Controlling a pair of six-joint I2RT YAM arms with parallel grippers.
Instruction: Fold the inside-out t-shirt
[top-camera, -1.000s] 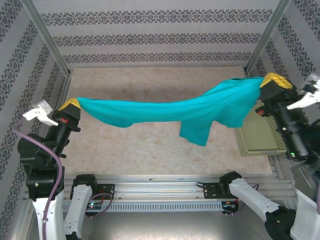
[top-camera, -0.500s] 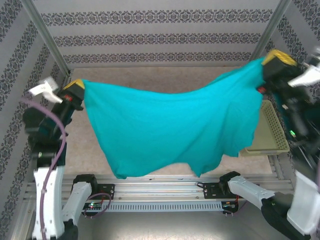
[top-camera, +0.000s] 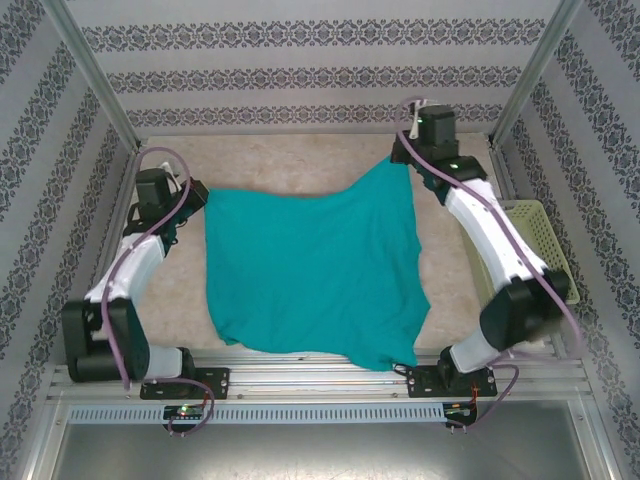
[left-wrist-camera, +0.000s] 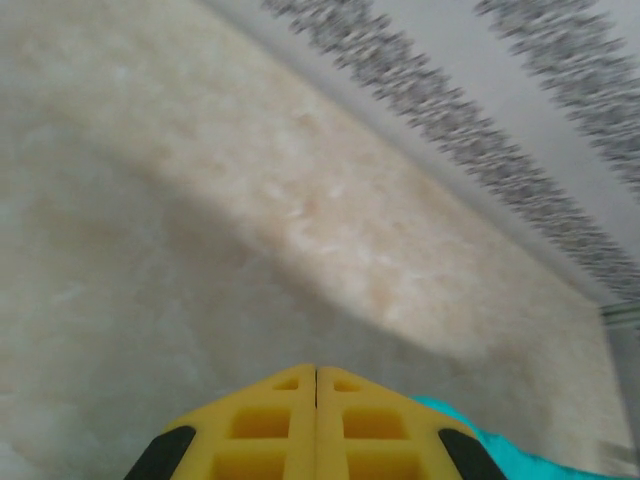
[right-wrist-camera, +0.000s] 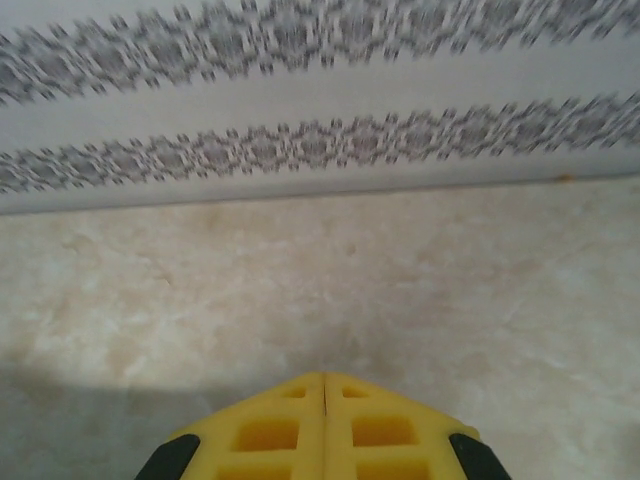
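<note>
My left gripper should next pull the shirt's corner outward and down to the bare table and release it there, as the shirt's near hem reaches the front bar.
The teal-green inside-out t-shirt (top-camera: 310, 270) is held spread out over the table, still being lowered, its near hem reaching the front rail. My left gripper (top-camera: 190, 205) is low at the shirt's far left corner and shut on it. In the left wrist view the yellow fingertips (left-wrist-camera: 317, 375) are pressed together, with a bit of teal cloth (left-wrist-camera: 500, 458) beside them. My right gripper (top-camera: 402, 160) is at the far right corner, where the cloth rises to a peak, and is shut on it. The right wrist view has its fingertips (right-wrist-camera: 324, 380) closed over bare table. The neck tag is hidden.
A pale yellow-green basket (top-camera: 548, 240) stands at the right edge, partly behind the right arm. Patterned walls enclose the table on three sides. Metal posts stand at the far corners. The arm bases and rail (top-camera: 320, 380) run along the near edge.
Both arms swung toward each other and came down, carrying the shirt from hanging high in the air to being spread out just above the table. Both grippers stayed shut.
</note>
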